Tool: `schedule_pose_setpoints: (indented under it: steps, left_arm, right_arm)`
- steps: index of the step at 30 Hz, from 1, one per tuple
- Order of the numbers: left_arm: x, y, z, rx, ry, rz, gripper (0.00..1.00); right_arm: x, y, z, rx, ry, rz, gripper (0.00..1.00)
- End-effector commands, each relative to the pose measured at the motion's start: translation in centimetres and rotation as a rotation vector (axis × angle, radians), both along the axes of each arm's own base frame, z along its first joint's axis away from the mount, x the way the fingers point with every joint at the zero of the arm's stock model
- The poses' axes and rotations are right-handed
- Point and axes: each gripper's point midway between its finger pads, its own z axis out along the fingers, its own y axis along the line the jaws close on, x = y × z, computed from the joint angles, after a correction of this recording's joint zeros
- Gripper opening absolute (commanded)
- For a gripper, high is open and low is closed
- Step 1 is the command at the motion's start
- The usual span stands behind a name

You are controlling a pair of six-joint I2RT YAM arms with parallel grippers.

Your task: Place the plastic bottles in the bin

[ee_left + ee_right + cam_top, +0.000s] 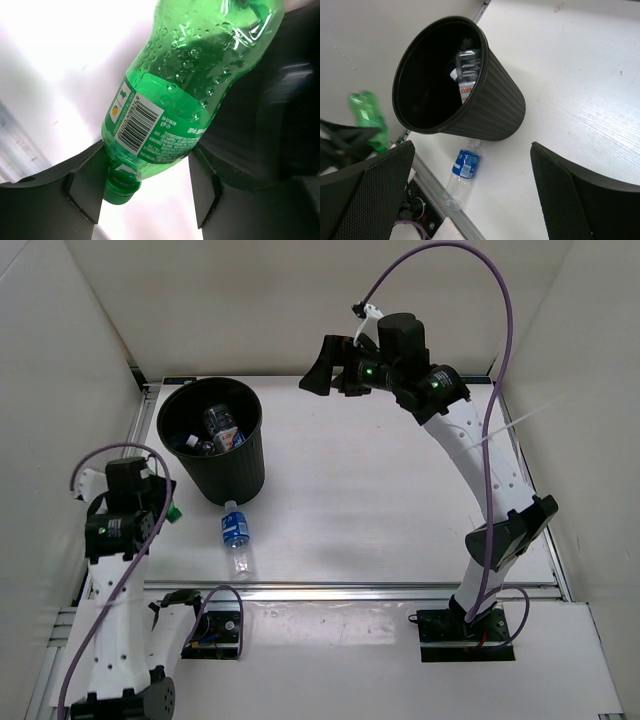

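The green bottle still hangs outside the bin's rim, so my left gripper will next move up and outward, then over the bin's opening [210, 422], to release it.
My left gripper [158, 502] is shut on the green bottle [185, 85], high over the table's left side, just left of the bin [240, 472]. The fingers press the bottle's label end, near its cap [120, 192]. The right wrist view shows the same green bottle [369, 120] held up beside the bin [495, 100]. A clear bottle with a blue label [235, 530] lies on the table against the bin's near side. Inside the bin lie clear bottles [222, 425]. My right gripper [318, 375] hangs open and empty, high over the far middle of the table.
White walls close in the table on the left, right and back. A metal rail [400, 590] runs along the near edge of the table, just past the lying bottle's base.
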Motion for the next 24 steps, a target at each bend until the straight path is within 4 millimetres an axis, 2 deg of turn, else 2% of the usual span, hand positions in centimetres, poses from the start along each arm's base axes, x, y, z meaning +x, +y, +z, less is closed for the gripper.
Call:
schedule_pose_setpoints:
  steps: [1, 3, 4, 5, 6, 8, 10, 12, 13, 15, 16, 17, 19, 20, 22, 23, 24]
  left_arm:
    - [-1.5, 1.7, 5.8, 0.081, -0.122, 0.071, 0.34]
    - [0.7, 1.2, 9.8, 0.09, -0.253, 0.02, 0.33]
    - [1.8, 0.8, 11.1, 0.093, -0.297, -0.016, 0.33]
    - [3.4, 0.5, 13.1, 0.099, -0.373, -0.05, 0.33]
    - [5.2, -0.5, 13.3, 0.072, -0.379, -0.111, 0.33]
    - [7.5, -1.6, 14.6, 0.054, -0.419, -0.184, 0.34]
    - [10.6, -3.1, 14.6, 0.018, -0.424, -0.27, 0.34]
    - [12.2, -4.6, 14.2, -0.015, -0.405, -0.341, 0.37]
    - [13.2, -5.9, 13.4, -0.047, -0.374, -0.408, 0.44]
    - [14.0, -7.1, 14.2, -0.058, -0.4, -0.475, 0.59]
    - [13.8, -7.7, 14.8, -0.075, -0.415, -0.505, 0.71]
    - [14.1, -7.8, 15.2, -0.066, -0.419, -0.522, 0.96]
    - [14.1, -7.4, 16.1, -0.013, -0.436, -0.533, 1.0]
    - [13.3, -7.0, 17.6, 0.025, -0.472, -0.521, 1.0]
    - [12.1, -5.8, 18.6, 0.083, -0.499, -0.465, 1.0]
    - [10.4, -4.6, 19.8, 0.13, -0.537, -0.402, 1.0]
    - [9.7, -4.3, 18.0, 0.133, -0.505, -0.384, 1.0]
  right_arm:
    - [-1.2, -0.3, 2.0, 0.039, -0.04, 0.03, 1.0]
    - [-1.2, -0.3, 2.0, 0.039, -0.04, 0.03, 1.0]
    - [-1.4, -0.2, 2.0, 0.041, -0.038, 0.04, 1.0]
    - [-1.4, -0.2, 2.0, 0.041, -0.038, 0.041, 1.0]
    - [-1.1, 0.0, 1.6, 0.036, -0.03, 0.04, 1.0]
    - [-1.3, 0.0, 2.0, 0.044, -0.038, 0.049, 1.0]
    - [-1.1, 0.2, 1.6, 0.039, -0.03, 0.049, 1.0]
    - [-0.8, -0.2, 1.6, 0.039, -0.03, 0.04, 1.0]
    - [-0.8, -0.2, 1.6, 0.039, -0.03, 0.04, 1.0]
    - [-1.0, -0.8, 2.2, 0.045, -0.039, 0.031, 1.0]
    - [-0.9, -0.8, 1.8, 0.04, -0.032, 0.031, 1.0]
    - [-0.8, -1.3, 1.6, 0.037, -0.028, 0.02, 1.0]
    - [-0.7, -1.9, 1.7, 0.038, -0.03, 0.008, 1.0]
    - [-0.7, -1.9, 1.1, 0.03, -0.017, 0.008, 1.0]
    - [-0.6, -2.4, 1.1, 0.029, -0.015, -0.001, 1.0]
    - [-0.8, -2.5, 1.0, 0.028, -0.014, -0.002, 1.0]
    - [-0.8, -2.5, 1.0, 0.028, -0.014, -0.002, 1.0]
